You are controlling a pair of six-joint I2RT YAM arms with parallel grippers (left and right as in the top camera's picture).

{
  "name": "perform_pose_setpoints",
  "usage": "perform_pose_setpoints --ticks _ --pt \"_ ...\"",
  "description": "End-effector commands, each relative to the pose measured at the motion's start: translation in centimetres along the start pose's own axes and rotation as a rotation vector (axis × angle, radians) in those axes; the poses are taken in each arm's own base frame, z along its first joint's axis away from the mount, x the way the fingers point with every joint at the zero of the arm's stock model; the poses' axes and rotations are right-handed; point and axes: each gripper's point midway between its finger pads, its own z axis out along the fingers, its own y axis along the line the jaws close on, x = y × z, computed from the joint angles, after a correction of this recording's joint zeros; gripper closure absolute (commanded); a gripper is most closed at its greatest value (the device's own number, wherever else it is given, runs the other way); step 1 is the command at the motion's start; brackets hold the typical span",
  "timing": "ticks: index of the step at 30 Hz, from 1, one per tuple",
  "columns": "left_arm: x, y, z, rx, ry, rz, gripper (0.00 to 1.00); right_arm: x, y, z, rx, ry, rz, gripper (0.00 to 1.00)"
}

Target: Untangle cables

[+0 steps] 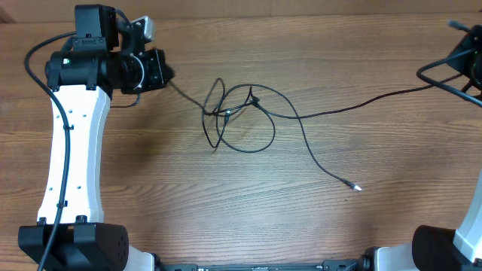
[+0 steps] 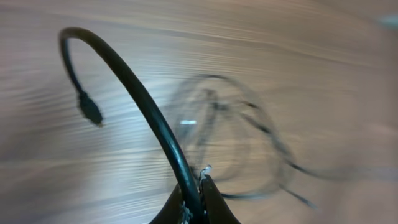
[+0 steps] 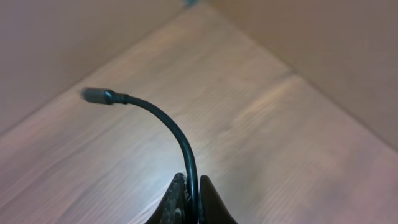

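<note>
I need to pull the cable end in my right gripper up and farther from the tangle (image 1: pixel 235 114) next, before releasing it, as it still runs into the tangle's middle loops.
Thin black cables lie looped in a tangle (image 1: pixel 235 114) at the table's middle; the left wrist view shows it blurred (image 2: pixel 230 134). My left gripper (image 1: pixel 166 73) (image 2: pixel 198 198), left of the tangle, is shut on one cable (image 2: pixel 137 87); its plug end (image 2: pixel 92 112) curls free past the jaws. My right gripper (image 1: pixel 468 60) (image 3: pixel 191 193) is at the far right edge, shut on another cable end (image 3: pixel 177 134) with its plug (image 3: pixel 96 94) sticking out. That cable (image 1: pixel 376 98) runs from the tangle to the right. A loose end with a pale plug (image 1: pixel 356 187) lies front right.
The wooden table (image 1: pixel 151 188) carries only the cables. The left arm's white link (image 1: pixel 71 158) stretches along the left side. Arm bases sit at the front corners (image 1: pixel 75 245) (image 1: pixel 444 248). A thicker black arm cable (image 1: pixel 34 56) loops at the upper left.
</note>
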Motion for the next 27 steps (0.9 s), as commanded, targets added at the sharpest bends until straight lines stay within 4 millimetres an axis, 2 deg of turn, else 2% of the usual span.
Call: perform_pose_setpoints --ticks 1,6,10,11,14,17,20,24,27 --pt "-1.8 6.2 -2.5 -0.387 -0.115 -0.05 0.96 -1.6 -4.1 0.1 0.238 -0.099 0.104 0.96" --pt "-2.1 9.2 -4.0 -0.55 -0.158 -0.115 0.96 -2.1 -7.9 0.0 0.388 -0.133 0.187 0.95" --pt "-1.7 10.5 -4.6 -0.581 -0.173 -0.219 0.96 -1.9 -10.4 0.7 0.422 -0.097 0.258 0.95" --pt "-1.6 10.3 -4.5 -0.563 -0.17 -0.243 0.96 -1.7 -10.6 1.0 0.407 -0.082 0.288 0.96" --pt "-1.2 8.3 -3.3 -0.436 -0.128 -0.231 0.96 -1.2 -9.5 1.9 0.301 -0.023 0.328 0.96" --pt "-0.7 5.6 -2.2 -0.286 -0.07 -0.154 0.96 -0.9 -7.6 2.4 0.195 0.02 0.325 0.96" --pt "0.1 3.3 -1.5 -0.181 -0.019 -0.075 0.96 -1.1 -4.5 2.7 0.023 0.055 0.241 0.96" --pt "1.5 2.3 -1.2 -0.154 0.045 0.008 0.96 -1.9 0.0 2.2 -0.231 0.056 0.076 0.95" --pt "2.7 2.4 -1.3 -0.162 0.095 0.039 0.96 -2.5 0.4 2.2 -0.256 0.033 0.061 0.91"
